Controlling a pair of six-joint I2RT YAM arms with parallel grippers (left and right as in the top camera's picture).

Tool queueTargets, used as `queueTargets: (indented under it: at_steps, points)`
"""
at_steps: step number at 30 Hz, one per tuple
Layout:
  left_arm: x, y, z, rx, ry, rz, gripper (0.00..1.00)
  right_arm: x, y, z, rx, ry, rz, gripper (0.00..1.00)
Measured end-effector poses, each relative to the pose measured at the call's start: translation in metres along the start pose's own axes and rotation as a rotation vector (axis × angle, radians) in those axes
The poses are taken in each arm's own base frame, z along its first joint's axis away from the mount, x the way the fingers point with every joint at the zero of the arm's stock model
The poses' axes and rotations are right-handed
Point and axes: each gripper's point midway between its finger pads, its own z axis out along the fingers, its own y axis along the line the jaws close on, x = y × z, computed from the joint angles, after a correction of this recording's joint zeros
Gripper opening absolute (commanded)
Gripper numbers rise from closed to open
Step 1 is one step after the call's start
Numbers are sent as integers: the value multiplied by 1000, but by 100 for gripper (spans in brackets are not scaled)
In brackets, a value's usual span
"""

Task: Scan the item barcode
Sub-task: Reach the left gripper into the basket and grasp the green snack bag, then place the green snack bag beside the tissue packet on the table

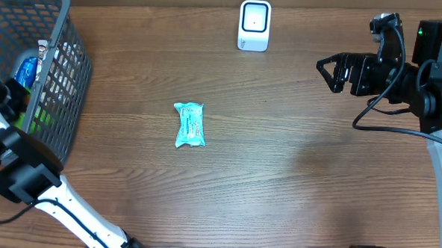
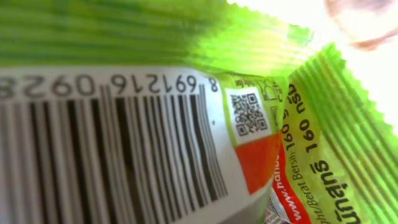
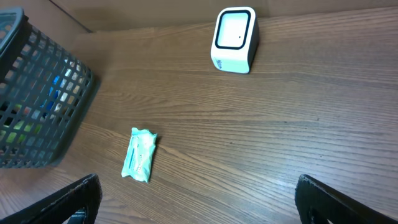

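Note:
Next I need to lift my left gripper over the rim of the basket and lower it to the right in the overhead view, where bare tabletop [image 1: 161,130] beside the teal packet lies.
A green snack packet [image 2: 261,56] fills the left wrist view, its barcode [image 2: 118,149] and a small QR code [image 2: 247,114] turned to the camera. My left gripper [image 1: 11,96] is down inside the grey mesh basket [image 1: 72,73], shut on this packet, its fingers hidden behind the wrapper. The white barcode scanner [image 1: 254,24] [image 3: 235,39] stands at the table's far edge. A teal packet [image 1: 190,125] [image 3: 139,154] lies flat mid-table. My right gripper [image 1: 325,73] [image 3: 198,190] hovers open at the right, holding nothing.
The basket [image 3: 37,106] at the left also holds a blue packet [image 1: 25,70] and a whitish one. Bare wooden tabletop [image 1: 293,172] stretches between the teal packet, the scanner and the right arm.

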Motion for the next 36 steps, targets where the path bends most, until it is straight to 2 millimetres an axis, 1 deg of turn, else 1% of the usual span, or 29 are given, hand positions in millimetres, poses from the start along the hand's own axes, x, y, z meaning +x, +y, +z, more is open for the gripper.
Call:
queueTargets:
  at_steps: [2, 3, 5, 6, 7, 8, 9, 10, 11, 12, 13, 14, 15, 16, 17, 18, 19, 20, 22, 23, 26, 27, 29, 31, 32, 33, 34, 35, 36]
  points:
    - [-4, -3, -41, 24, -86, 2, 4, 0, 0, 0, 0, 0, 1, 100]
    - [-5, -4, -78, 48, -175, 5, 4, 0, 0, 0, 0, 0, 0, 100]
    - [1, -5, -134, 80, -313, 9, 4, 0, 0, 0, 0, 1, 1, 100]
    - [11, -4, -178, 107, -422, 12, 4, 0, 0, 0, 0, 0, 0, 100]
    - [26, -1, -216, 128, -514, 15, 4, 0, 0, 0, 0, 0, 1, 100]
    - [38, 0, -237, 145, -566, 17, 4, 0, 0, 0, 0, 0, 0, 100]
    - [58, 3, -268, 169, -640, 22, 4, 0, 0, 0, 0, 0, 0, 100]
    - [71, 4, -284, 187, -679, 27, 4, 0, 0, 0, 0, 0, 0, 100]
    - [90, 3, -305, 216, -728, 40, 4, 0, 0, 0, 0, -1, 0, 100]
    - [105, 1, -315, 239, -748, 54, 4, 0, 0, 0, 0, -1, 0, 100]
    - [120, -6, -324, 271, -758, 84, 4, 0, 0, 0, 0, 0, 0, 100]
    - [130, -14, -329, 297, -767, 121, 4, 0, 0, 0, 0, 0, 0, 100]
    - [138, -25, -332, 327, -768, 169, 4, 0, 0, 0, 0, -1, 0, 100]
    - [148, -44, -331, 368, -746, 242, 4, 0, 0, 0, 0, 0, 0, 100]
    - [154, -58, -327, 392, -724, 291, 4, 0, 0, 0, 0, 0, 0, 100]
    - [162, -81, -316, 424, -666, 366, 4, 0, 0, 0, 0, 0, 0, 100]
    - [167, -98, -303, 436, -608, 418, 4, 0, 0, 0, 0, 0, 0, 100]
    - [171, -110, -291, 438, -564, 455, 4, 0, 0, 0, 0, 0, 0, 100]
    - [183, -138, -245, 381, -410, 540, 4, 0, 0, 0, 0, 1, 0, 100]
    - [187, -150, -217, 328, -334, 576, 5, 0, 0, 0, 1, 2, 1, 100]
    - [195, -172, -154, 204, -208, 632, 4, 0, 0, 0, 0, 1, 0, 100]
    - [199, -182, -123, 166, -160, 658, 4, 0, 0, 0, 0, 0, 0, 100]
    - [208, -192, -79, 115, -84, 687, 4, 0, 0, 0, 0, 0, 0, 100]
    - [216, -210, -36, 106, -57, 722, 4, 1, 0, 0, 0, 4, 2, 100]
    - [226, -213, -3, 80, -10, 740, 4, 2, 0, 0, 1, 6, 4, 100]
    - [233, -212, 14, 61, 25, 745, 4, 3, 0, 0, 1, 12, 7, 100]
    - [244, -209, 38, 35, 69, 752, 4, 4, 0, 0, 2, 14, 9, 100]
    - [254, -205, 55, 10, 111, 760, 5, 4, 0, 0, 2, 17, 10, 100]
    - [263, -200, 72, -16, 153, 768, 12, 5, 0, 0, 2, 20, 13, 100]
